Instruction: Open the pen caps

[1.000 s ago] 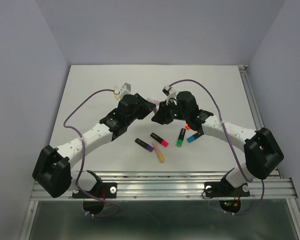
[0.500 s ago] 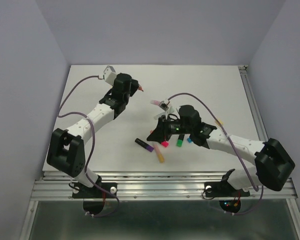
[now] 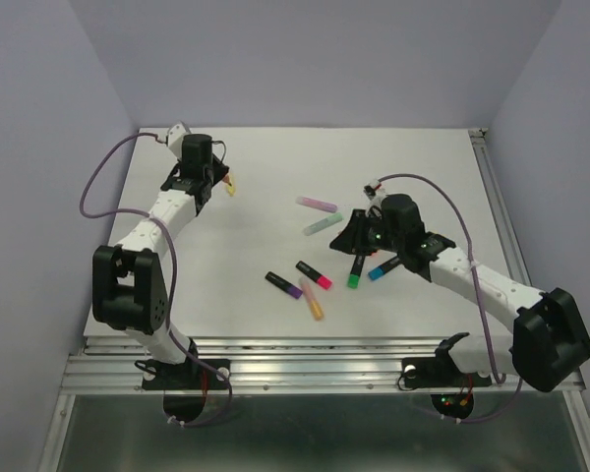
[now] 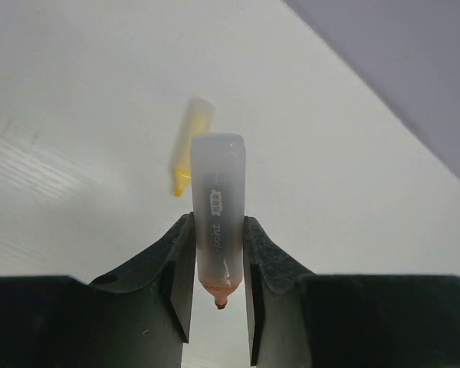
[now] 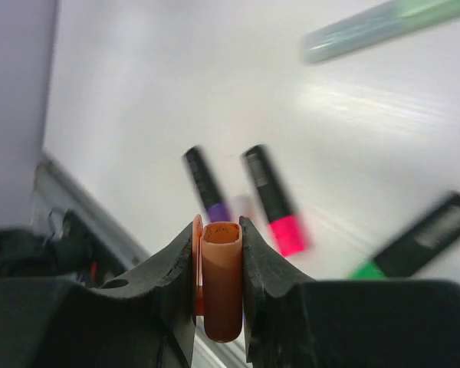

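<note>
My right gripper should next move past the blue-ended pen and go down to let go of the orange cap, because open tabletop lies below, to its right in the top view.
My left gripper is shut on a pale peach pen whose bare orange tip points back at the camera. It hangs over the table's far left. Just beyond it a yellow pen lies on the table. My right gripper is shut on an orange pen cap, open end up, above the middle right. Under it lie capped black pens: one purple-ended, one pink-ended, one green-ended.
More pens lie mid-table: a pastel pink one, a mint one, a yellow-orange one and a black one with a blue end. A metal rail runs along the near edge. Purple walls close in the table.
The grippers were together at the centre. The left arm has swung to the far left with the pen, and the right has drawn back right with the orange cap.
</note>
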You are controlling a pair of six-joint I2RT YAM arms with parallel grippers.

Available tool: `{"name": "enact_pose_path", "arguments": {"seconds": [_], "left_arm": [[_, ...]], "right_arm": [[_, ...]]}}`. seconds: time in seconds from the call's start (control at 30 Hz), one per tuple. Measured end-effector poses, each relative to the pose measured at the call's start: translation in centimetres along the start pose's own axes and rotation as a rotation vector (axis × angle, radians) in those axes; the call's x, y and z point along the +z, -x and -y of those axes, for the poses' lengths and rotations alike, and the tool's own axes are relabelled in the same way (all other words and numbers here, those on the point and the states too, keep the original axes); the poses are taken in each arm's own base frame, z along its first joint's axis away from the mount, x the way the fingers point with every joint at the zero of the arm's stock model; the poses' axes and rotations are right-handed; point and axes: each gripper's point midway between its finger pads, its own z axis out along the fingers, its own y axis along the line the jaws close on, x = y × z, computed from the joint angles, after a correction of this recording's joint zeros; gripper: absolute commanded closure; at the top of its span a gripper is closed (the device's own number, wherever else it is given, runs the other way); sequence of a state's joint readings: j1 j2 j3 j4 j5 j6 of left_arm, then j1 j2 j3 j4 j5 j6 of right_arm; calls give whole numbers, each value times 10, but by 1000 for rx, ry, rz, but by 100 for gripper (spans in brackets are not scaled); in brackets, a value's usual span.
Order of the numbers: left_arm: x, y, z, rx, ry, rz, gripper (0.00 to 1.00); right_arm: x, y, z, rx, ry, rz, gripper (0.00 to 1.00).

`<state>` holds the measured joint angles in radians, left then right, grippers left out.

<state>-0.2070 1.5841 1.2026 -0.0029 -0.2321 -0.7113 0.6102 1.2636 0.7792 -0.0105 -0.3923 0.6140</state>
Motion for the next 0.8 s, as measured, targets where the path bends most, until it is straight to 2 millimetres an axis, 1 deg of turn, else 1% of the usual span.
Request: {"name": "enact_pose_path", "arguments": {"seconds": [0.03,0.1,0.13,0.17,0.2,0.3,0.37,0.4,0.5,0.53,0.57,0.63,0.67,0.73,0.8], "left_arm": [[6,2,-11,22,27,-11,100],[18,3,-37,66,97,-38,100],[21,-1,-45,85,120,-54,100],[26,-7,-59,112,156,-83,100],[30,-14,-70,134,185,-111,100],[40,-26,-90,197,244,-170,100],[48,-28,-96,242,260,-197,100],[54,-27,-97,277,261,-209,100],[71,-17,-92,345,245,-220,100],[76,-14,-90,362,238,-221,97],[84,-8,-86,382,228,-217,97],[91,-4,-83,407,220,-219,97],[98,0,-80,423,215,-220,97],[108,3,-76,443,209,-219,97],[120,1,-75,462,204,-231,94]], "right_arm": [[-6,14,29,42,-97,43,99],[-20,31,78,95,-280,117,99],[-26,35,93,108,-340,135,99],[-36,38,118,131,-439,159,99],[-44,39,132,143,-500,168,99],[-66,40,167,174,-648,191,99],[-79,41,184,187,-721,205,99],[-83,42,189,190,-745,211,99],[-94,41,201,192,-806,214,99],[-96,40,202,188,-816,210,99],[-96,39,203,187,-821,207,99],[-98,38,205,183,-834,201,99],[-99,37,206,182,-838,200,99],[-100,38,207,182,-843,201,99],[-101,38,208,181,-847,200,99]]}}
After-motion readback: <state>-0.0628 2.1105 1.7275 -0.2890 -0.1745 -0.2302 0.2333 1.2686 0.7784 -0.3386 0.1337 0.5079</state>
